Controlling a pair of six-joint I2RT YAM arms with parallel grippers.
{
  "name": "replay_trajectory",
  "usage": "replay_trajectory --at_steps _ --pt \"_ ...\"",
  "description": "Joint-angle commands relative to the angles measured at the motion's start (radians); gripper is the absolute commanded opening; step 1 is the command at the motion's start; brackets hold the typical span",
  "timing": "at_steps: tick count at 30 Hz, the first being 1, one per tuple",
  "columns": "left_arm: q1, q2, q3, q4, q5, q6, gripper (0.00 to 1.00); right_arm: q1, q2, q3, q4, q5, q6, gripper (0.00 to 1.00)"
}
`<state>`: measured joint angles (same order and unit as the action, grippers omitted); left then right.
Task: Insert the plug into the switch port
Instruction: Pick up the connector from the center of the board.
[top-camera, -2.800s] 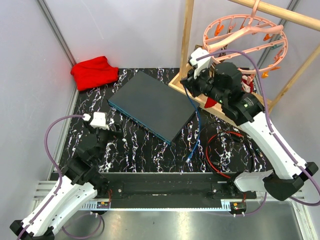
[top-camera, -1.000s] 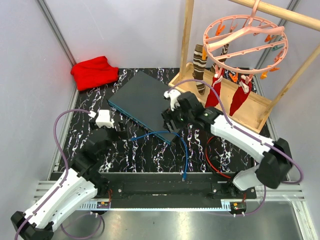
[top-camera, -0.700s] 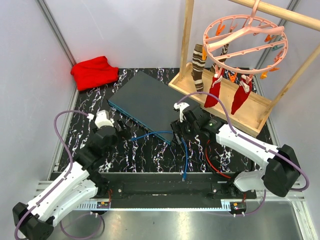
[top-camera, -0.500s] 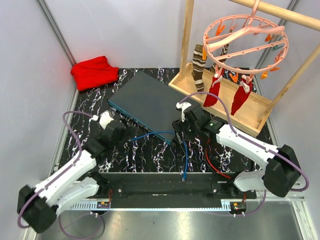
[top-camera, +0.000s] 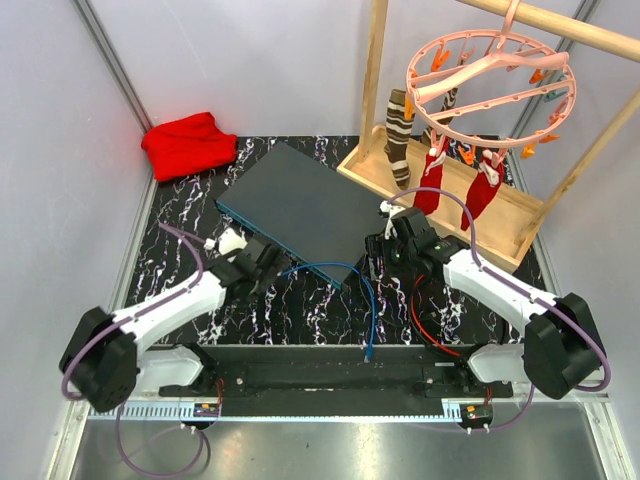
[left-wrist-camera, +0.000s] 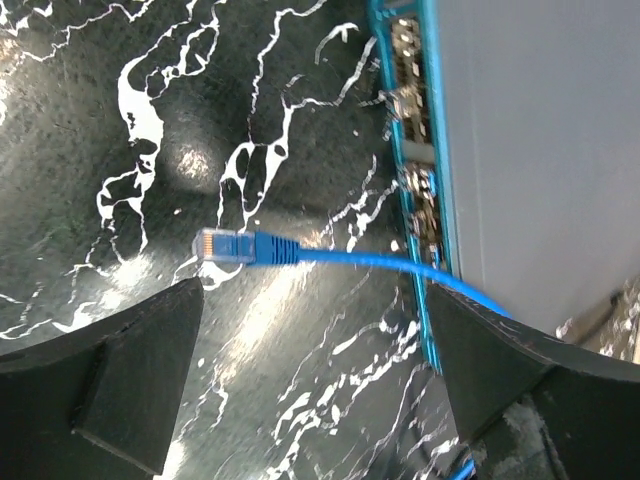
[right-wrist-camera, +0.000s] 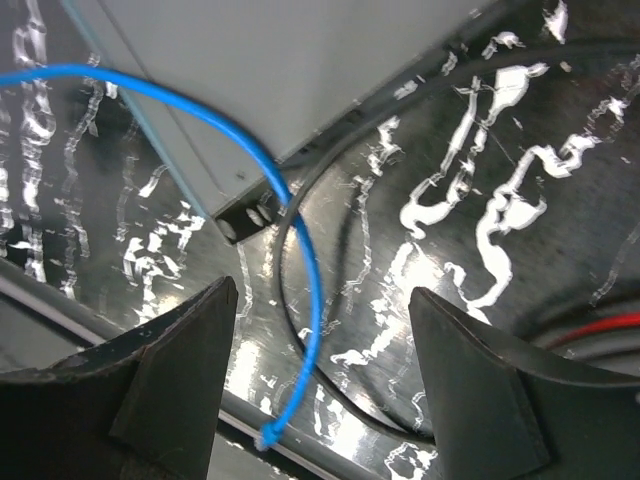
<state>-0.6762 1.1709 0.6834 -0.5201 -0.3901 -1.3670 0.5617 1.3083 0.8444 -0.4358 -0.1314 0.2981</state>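
Note:
I will next lower my left gripper onto the blue boot and close it behind the clear tip, because the plug sticks out above the tabletop below my open fingers.
The switch is a flat dark grey box lying aslant on the marbled table, and its teal socket edge faces front-left. A blue cable arcs over the table in front of it. Its plug, clear-tipped with a blue boot, sticks out above the tabletop just beyond my left gripper, which is open and hovers over it. My right gripper is open at the switch's near corner, straddling the cable without touching it. The cable's other end rests near the table's front edge.
A red cloth lies at the back left. A wooden rack base stands behind the right arm, with a pink peg hanger and socks above. Red and black cables coil at the front right.
The left gripper has swung right to hover over the plug. The right gripper has come down to the switch's near corner and opened. The cable has come down too.

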Motion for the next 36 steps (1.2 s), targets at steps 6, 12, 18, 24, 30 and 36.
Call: replay_trajectory --at_steps 6,12,18,24,30,36 --pt "-0.002 0.147 0.056 0.074 -0.056 -0.168 0.87 -0.019 -0.012 -0.027 0.154 -0.073 0.061 0.78" --pt "0.013 0.150 -0.024 0.181 -0.078 -0.234 0.66 -0.049 0.012 -0.065 0.244 -0.044 0.255 0.78" --pt "0.035 0.165 -0.059 0.253 -0.075 -0.233 0.47 -0.051 0.098 -0.077 0.353 0.007 0.446 0.77" --pt "0.050 0.188 -0.102 0.322 -0.066 -0.245 0.29 -0.062 0.140 -0.131 0.476 0.027 0.556 0.72" --pt "0.073 0.210 -0.131 0.380 -0.058 -0.225 0.16 -0.066 0.163 -0.174 0.549 0.000 0.592 0.52" --pt "0.098 0.190 -0.150 0.394 -0.075 -0.181 0.00 -0.072 0.077 -0.191 0.539 -0.011 0.579 0.15"
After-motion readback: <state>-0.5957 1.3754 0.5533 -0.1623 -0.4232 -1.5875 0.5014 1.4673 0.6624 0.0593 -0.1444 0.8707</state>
